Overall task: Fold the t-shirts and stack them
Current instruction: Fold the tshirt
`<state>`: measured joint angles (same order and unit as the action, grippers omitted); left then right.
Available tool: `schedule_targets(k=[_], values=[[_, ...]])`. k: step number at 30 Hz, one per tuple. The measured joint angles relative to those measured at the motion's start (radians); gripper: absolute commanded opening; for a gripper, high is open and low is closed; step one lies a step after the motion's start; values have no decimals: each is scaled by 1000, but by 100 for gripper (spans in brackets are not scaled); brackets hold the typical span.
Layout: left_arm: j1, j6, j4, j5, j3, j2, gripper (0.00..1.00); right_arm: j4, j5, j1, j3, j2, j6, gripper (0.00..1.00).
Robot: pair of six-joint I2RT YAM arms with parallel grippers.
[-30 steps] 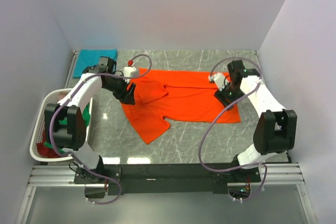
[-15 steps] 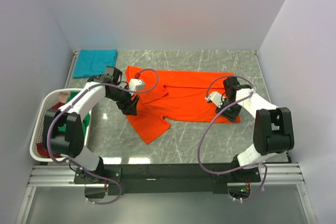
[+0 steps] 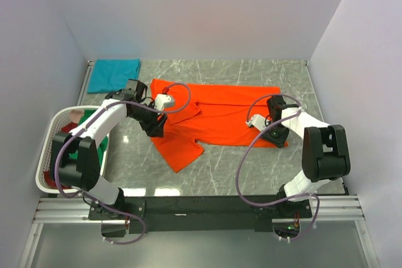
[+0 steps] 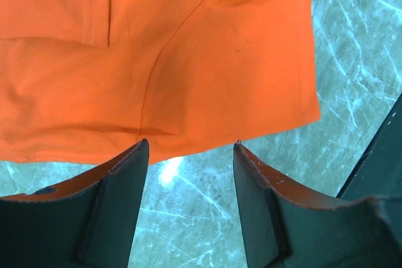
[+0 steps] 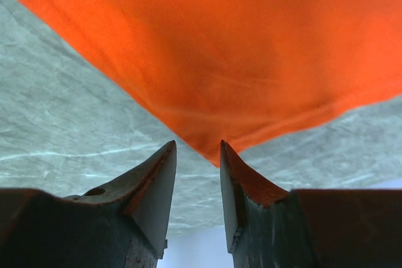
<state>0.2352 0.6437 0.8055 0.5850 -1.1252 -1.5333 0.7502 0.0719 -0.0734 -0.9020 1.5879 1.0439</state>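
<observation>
The sleeve's outer edge [image 3: 161, 147] [image 4: 188, 147] next to the shoulder seam is under the open fingers of my left gripper. My left gripper should go down next and move gently back onto that edge.
The bright orange t-shirt [image 3: 220, 114] lies spread flat on the marble table, one sleeve [image 3: 179, 152] pointing toward the near edge. My left gripper [image 3: 156, 131] is raised above the shirt's left edge. It is open, and the orange hem [image 4: 188, 92] lies below its fingertips [image 4: 141, 149]. My right gripper [image 3: 277, 138] is at the shirt's near right corner. Its jaws stand a narrow gap apart, with the orange corner [image 5: 210, 155] at the tips and not pinched. A folded teal t-shirt [image 3: 113, 73] lies at the back left. Green [image 3: 76, 147] and dark red [image 3: 55, 183] cloth sits in the basket.
The white slatted laundry basket [image 3: 45, 149] stands at the table's left edge beside the left arm. White walls close in the left, back and right. Bare marble [image 3: 232, 167] shows between the shirt and the arm bases.
The right gripper moved nearer and down to the shirt's near right corner, and its jaws narrowed. The left gripper shifted slightly nearer along the left edge, its jaws barely changed.
</observation>
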Motion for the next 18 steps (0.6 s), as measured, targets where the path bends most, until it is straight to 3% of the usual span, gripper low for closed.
schedule_targets(k=[12, 15, 18], values=[[0, 3, -11, -26, 0, -35, 59, -32, 33, 5, 26, 32, 21, 36], [3, 36, -3, -25, 0, -40, 55, -39, 50, 6, 34, 32, 29, 24], [25, 81, 0, -27, 11, -34, 54, -42, 66, 8, 40, 34, 31, 1]])
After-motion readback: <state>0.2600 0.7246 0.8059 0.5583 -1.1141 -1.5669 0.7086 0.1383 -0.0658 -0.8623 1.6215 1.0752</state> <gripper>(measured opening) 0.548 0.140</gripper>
